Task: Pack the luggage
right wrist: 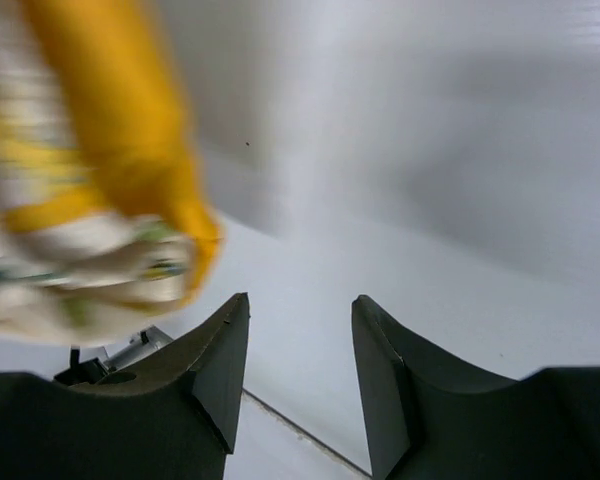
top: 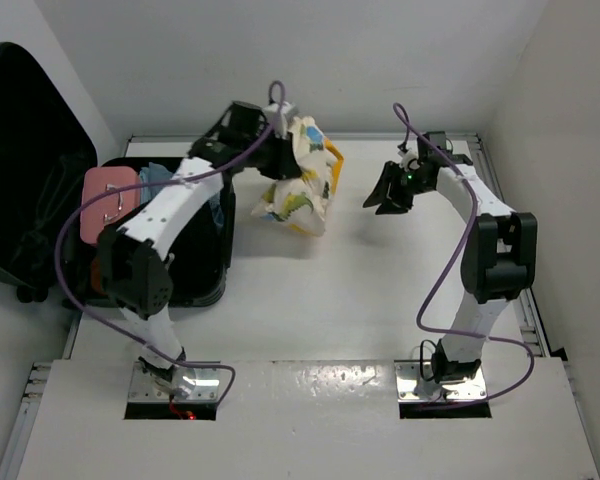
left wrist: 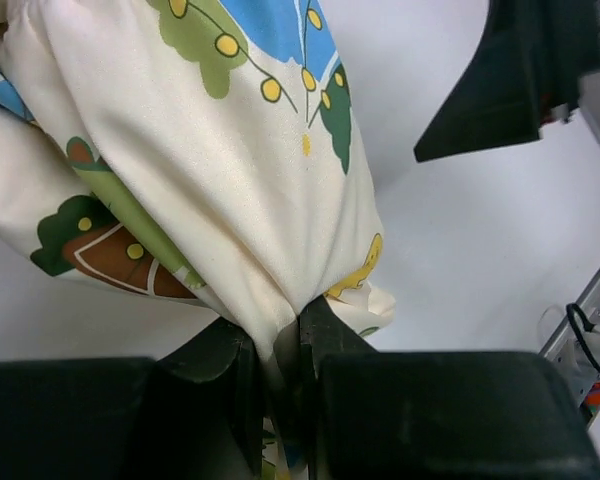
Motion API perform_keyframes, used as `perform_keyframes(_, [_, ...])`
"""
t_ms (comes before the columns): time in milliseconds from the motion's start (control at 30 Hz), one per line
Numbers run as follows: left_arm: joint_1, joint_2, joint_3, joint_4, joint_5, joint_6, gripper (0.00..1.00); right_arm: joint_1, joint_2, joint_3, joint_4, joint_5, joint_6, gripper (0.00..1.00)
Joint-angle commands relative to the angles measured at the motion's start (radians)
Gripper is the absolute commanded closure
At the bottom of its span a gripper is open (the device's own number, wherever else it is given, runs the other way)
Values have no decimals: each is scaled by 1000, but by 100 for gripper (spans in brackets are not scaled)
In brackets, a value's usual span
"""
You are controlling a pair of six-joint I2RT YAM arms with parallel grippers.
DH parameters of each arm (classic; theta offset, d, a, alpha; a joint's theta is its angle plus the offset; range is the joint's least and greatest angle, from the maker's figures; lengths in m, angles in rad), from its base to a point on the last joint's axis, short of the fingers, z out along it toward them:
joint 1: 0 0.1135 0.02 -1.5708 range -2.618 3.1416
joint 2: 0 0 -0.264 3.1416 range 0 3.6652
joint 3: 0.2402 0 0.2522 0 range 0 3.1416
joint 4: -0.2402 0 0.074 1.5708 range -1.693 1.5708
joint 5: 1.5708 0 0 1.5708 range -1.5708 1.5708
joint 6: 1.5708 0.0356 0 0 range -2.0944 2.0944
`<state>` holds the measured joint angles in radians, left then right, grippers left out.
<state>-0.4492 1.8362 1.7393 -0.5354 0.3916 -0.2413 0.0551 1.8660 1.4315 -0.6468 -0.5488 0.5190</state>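
Observation:
My left gripper goes to the left in the top view and down into the open suitcase (top: pixel 193 245) next for the release, because the cream cloth hangs outside it.
The luggage (top: pixel 212 268) is a big black suitcase lying open at the table's left, lid (top: pixel 20 150) raised against the wall. A pink case (top: pixel 110 195) and blue fabric rest inside it. A cream cloth (top: pixel 300 185) printed with green trees and yellow trim hangs bunched just right of the suitcase. My left gripper (top: pixel 280 160) is shut on its top edge; the left wrist view shows the cloth (left wrist: pixel 230 180) pinched between the left gripper (left wrist: pixel 298 320) jaws. My right gripper (top: pixel 385 195) hovers open and empty right of the cloth. In its own view the right gripper (right wrist: pixel 300 310) has the blurred cloth (right wrist: pixel 100 200) to its left.
White walls close the table at the back and right. A metal rail (top: pixel 535 310) runs along the table's right edge. My right arm's dark finger (left wrist: pixel 500 90) shows at the top right of the left wrist view.

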Motion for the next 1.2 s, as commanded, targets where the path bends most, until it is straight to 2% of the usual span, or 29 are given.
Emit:
perform_keyframes(0, [102, -146, 26, 5, 59, 68, 100, -8, -42, 15, -24, -43, -53, 55])
perform_keyframes(100, [242, -219, 39, -60, 79, 68, 100, -5, -41, 13, -24, -53, -45, 55])
perform_keyframes(233, [435, -229, 77, -298, 131, 167, 100, 14, -33, 32, -17, -60, -43, 55])
perform_keyframes(333, [573, -229, 51, -418, 122, 316, 100, 38, -15, 53, -17, -65, -39, 55])
perform_keyframes(433, [679, -229, -27, -446, 60, 442, 100, 60, -1, 64, -19, -62, -36, 55])
perform_keyframes(500, [702, -192, -66, -485, 12, 534, 100, 75, 7, 73, -17, -57, -37, 55])
perform_keyframes(633, [715, -147, -249, -488, -37, 628, 100, 87, 15, 81, -20, -46, -39, 55])
perform_keyframes(800, [649, -138, -434, -396, -129, 680, 100, 94, 15, 73, -19, -31, -48, 55])
perform_keyframes(1000, [613, -20, -431, -311, -270, 782, 100, 114, 12, 69, -20, -22, -60, 55])
perform_keyframes(1100, [635, -11, -411, -382, -257, 937, 100, 112, 12, 73, -36, -8, -76, 55])
perform_keyframes(1167, [661, -11, -362, -501, -193, 1063, 100, 112, 7, 64, -33, -7, -76, 55])
